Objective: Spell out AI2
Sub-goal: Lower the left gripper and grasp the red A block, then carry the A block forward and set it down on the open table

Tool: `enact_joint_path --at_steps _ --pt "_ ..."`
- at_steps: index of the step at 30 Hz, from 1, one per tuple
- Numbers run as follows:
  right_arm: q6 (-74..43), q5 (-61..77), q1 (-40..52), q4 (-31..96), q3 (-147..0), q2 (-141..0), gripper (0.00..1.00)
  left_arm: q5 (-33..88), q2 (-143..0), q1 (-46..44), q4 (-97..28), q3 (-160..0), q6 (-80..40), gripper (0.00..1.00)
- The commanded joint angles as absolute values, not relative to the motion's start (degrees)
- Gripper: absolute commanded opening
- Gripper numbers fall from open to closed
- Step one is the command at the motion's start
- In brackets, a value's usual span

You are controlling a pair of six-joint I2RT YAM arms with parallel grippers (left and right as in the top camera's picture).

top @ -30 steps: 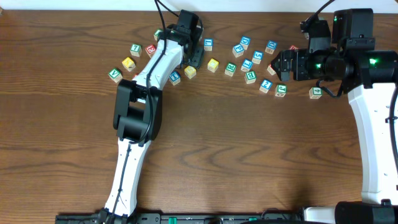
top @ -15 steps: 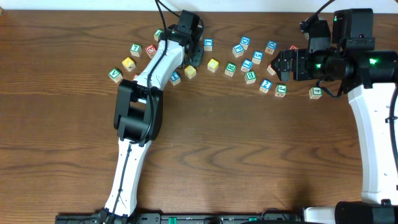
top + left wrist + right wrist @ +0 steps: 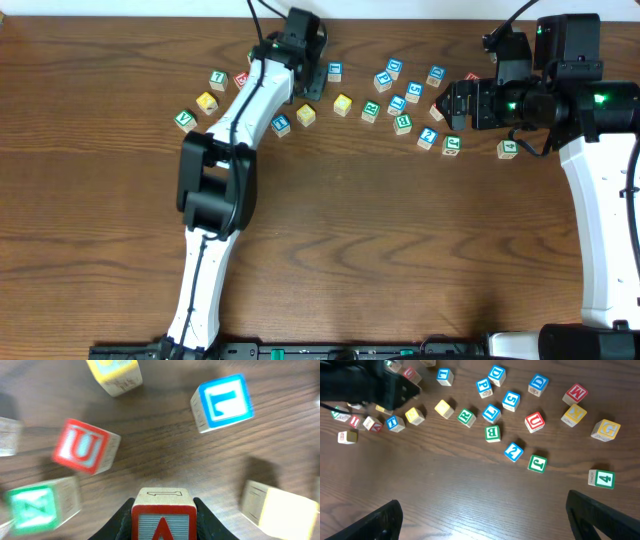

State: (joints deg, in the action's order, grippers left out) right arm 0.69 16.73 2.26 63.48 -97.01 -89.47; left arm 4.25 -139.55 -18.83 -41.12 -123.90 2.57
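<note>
My left gripper moves back and down next and releases the red-framed A cube on the open part of the bare wood table, which lies below it toward my base.
My left gripper is at the far edge of the table, among the left cluster of cubes. In the left wrist view it is shut on the red-framed "A" cube, with a finger against each side. The overhead view hides that cube. The blue-framed "2" cube lies in the right cluster, also in the right wrist view. My right gripper hovers over that cluster, open and empty. Small red-marked cubes lie far left; I cannot read which is the "I".
Several other cubes lie scattered along the far side: a red "U", a blue-framed cube, a green cube, a green "4", a green "J", and yellow cubes. Bare wood fills the near half.
My left arm has shifted slightly toward the far edge and its elbow has moved left, with the "A" cube now gripped. The right arm has not moved.
</note>
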Motion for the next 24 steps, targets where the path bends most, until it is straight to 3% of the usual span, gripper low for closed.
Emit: enact_joint_path --at_steps 1,6,16,24 --pt "1.3 16.6 2.7 63.6 -97.7 -89.3 0.99 2.9 -131.8 -19.0 -43.1 -124.7 -0.3 0.27" --pt "1.3 16.6 2.7 63.7 -97.7 -89.3 0.99 1.9 -124.2 -19.0 -50.4 -124.7 -6.5 0.22" --pt "1.3 16.7 2.7 63.6 -97.7 -89.3 0.99 1.9 -118.8 -21.1 -72.8 -124.1 -16.2 0.22" --pt "1.3 16.7 2.7 63.6 -97.7 -89.3 0.99 1.9 -119.5 -24.9 -73.2 -111.9 -20.6 0.21"
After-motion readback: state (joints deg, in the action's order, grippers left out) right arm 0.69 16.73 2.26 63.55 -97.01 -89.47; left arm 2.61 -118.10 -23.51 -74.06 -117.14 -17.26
